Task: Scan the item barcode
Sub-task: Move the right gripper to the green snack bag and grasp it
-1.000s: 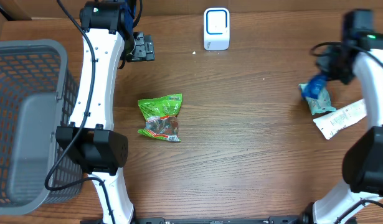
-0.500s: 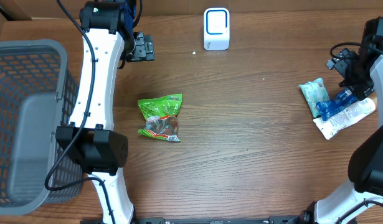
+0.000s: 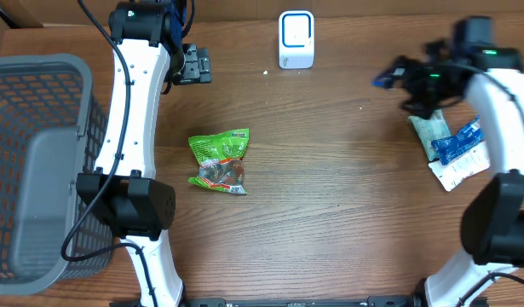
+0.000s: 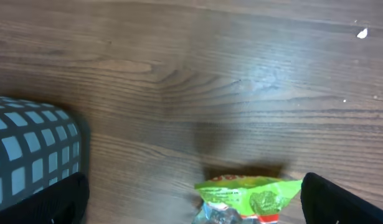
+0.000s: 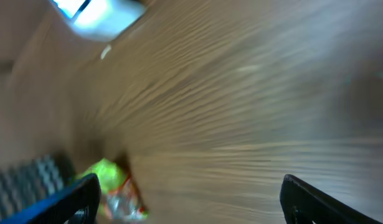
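The green bag (image 3: 219, 160) lies flat, so my right gripper moves back, down and away from the packets next, onto the bag's edge facing them.
A green snack bag (image 3: 219, 160) lies flat on the wooden table left of centre. The white barcode scanner (image 3: 296, 38) stands at the back edge. My left gripper (image 3: 193, 65) hangs open near the back left, beyond the bag; in the left wrist view the green bag (image 4: 248, 198) shows low between its fingers (image 4: 344, 202). My right gripper (image 3: 389, 80) is open and empty at the back right, pointing left. The right wrist view is blurred, with the green bag (image 5: 112, 186) and the scanner (image 5: 98, 12) in it.
A grey mesh basket (image 3: 40, 162) fills the left side. At the right edge lie a teal packet (image 3: 428, 132), a blue packet (image 3: 457, 141) and a white tube (image 3: 464, 168), close together.
My right gripper opened and let go of the blue packet, which now lies on the white tube. It then swung left toward the back middle. The left arm has not moved.
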`<state>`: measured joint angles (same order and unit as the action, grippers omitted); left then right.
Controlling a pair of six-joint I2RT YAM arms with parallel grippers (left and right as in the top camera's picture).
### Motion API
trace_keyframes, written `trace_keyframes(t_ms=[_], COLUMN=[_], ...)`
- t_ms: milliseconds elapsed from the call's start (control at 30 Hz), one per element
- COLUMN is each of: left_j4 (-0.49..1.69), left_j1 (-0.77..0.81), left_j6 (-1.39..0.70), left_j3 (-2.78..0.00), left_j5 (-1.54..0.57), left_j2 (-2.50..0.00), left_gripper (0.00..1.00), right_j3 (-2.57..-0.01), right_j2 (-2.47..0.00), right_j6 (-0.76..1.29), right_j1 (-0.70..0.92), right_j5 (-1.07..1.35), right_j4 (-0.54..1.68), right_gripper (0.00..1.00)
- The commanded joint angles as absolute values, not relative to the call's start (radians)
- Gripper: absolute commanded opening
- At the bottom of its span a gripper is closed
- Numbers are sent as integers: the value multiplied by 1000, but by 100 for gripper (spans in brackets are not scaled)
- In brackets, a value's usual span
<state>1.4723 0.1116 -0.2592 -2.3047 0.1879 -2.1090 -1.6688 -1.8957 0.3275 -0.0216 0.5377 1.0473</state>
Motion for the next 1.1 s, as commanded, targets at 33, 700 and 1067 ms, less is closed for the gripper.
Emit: trace_keyframes(t_ms=[33,700,1067], left_j4=[1461,1654,1653], left_j1=[118,110,110], left_j6=[-259,-232,-232], left_j3=[-2325,-2703,-2702], left_j5=[190,191,191], left_j2=[-2093,-2018,-2022], left_gripper=[100,100,100], right_j3=[-1658,-1544,-1544], right_j2=[-1880,-2183,-2290], right_j6=[310,374,657], right_j1=[129,636,690], right_j5=[578,628,612], right_j4=[987,583,492], right_gripper=[87,86,50])
